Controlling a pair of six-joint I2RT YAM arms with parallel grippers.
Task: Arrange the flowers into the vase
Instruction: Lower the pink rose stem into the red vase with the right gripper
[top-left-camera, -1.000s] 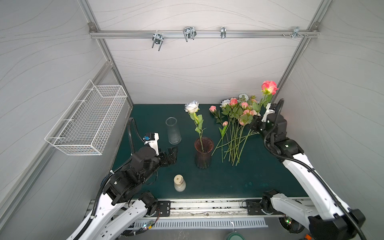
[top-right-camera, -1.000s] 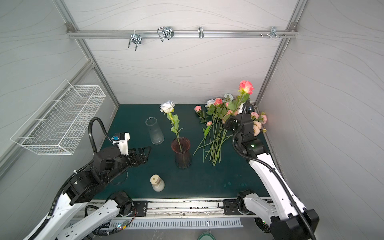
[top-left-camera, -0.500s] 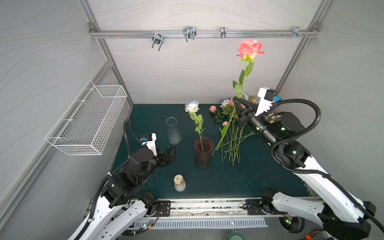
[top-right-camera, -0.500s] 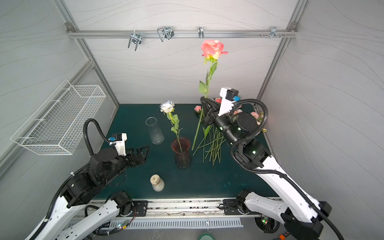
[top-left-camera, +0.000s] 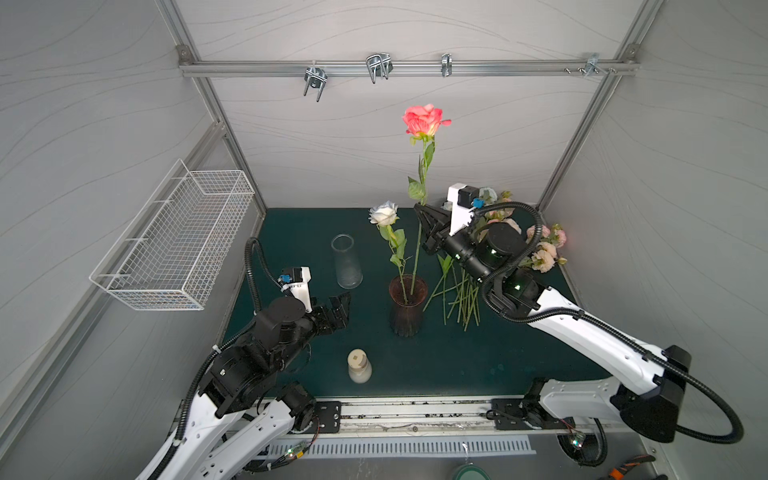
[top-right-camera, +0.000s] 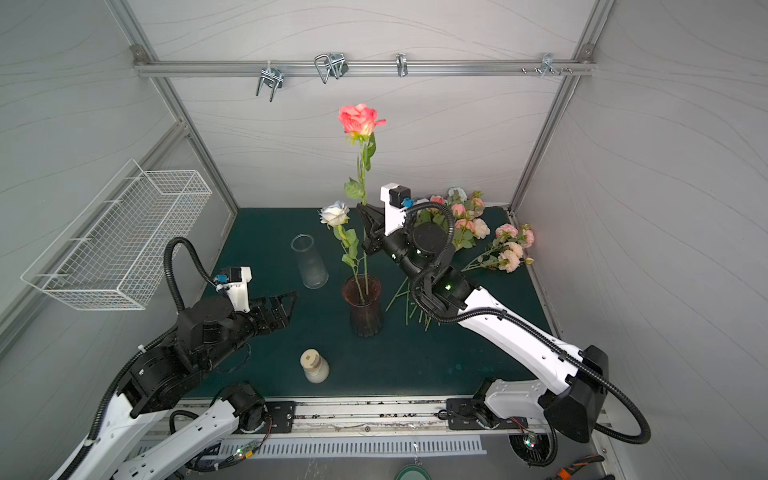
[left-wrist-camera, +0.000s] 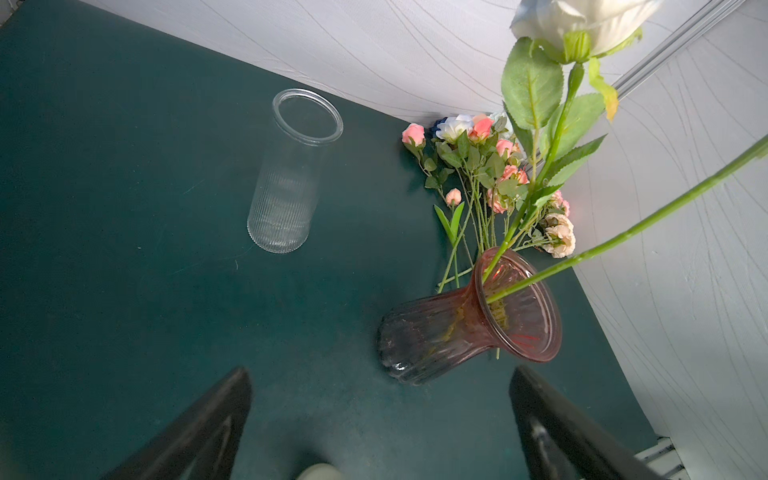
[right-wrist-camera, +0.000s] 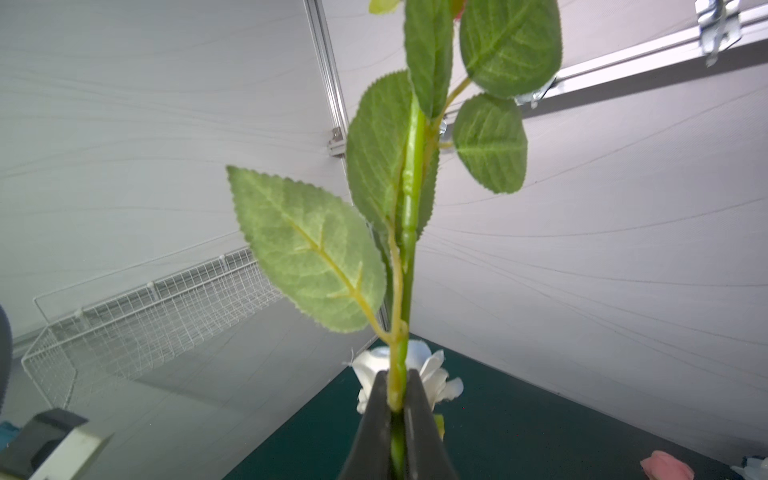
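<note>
The coral rose's stem goes down toward the red vase's opening (top-left-camera: 409, 289) next and my right gripper releases it, since its lower end is inside but much bare stem shows above.
A dark red glass vase (top-left-camera: 408, 305) (top-right-camera: 362, 307) (left-wrist-camera: 440, 328) stands mid-table with a white rose (top-left-camera: 384, 214) (top-right-camera: 334, 213) (left-wrist-camera: 582, 20) in it. My right gripper (top-left-camera: 422, 210) (top-right-camera: 365, 208) (right-wrist-camera: 397, 399) is shut on the stem of a tall coral rose (top-left-camera: 423, 119) (top-right-camera: 359, 119). That rose stands upright, and its lower end reaches into the vase mouth. The other flowers (top-left-camera: 544, 249) (top-right-camera: 469, 220) (left-wrist-camera: 478, 166) lie in a pile at the back right, partly hidden behind the right arm. My left gripper (top-left-camera: 340, 305) (top-right-camera: 286, 301) (left-wrist-camera: 380, 374) hovers open and empty to the left of the vase.
A clear ribbed glass vase (top-left-camera: 346, 262) (top-right-camera: 309, 262) (left-wrist-camera: 291, 174) stands behind and left of the red one. A small cream bottle (top-left-camera: 358, 365) (top-right-camera: 314, 365) sits near the front edge. A white wire basket (top-left-camera: 174, 237) (top-right-camera: 120, 241) hangs on the left wall.
My right arm lifted the coral rose off the pile and carried it left. The stem now stands upright with its end in the vase. The left arm barely moved.
</note>
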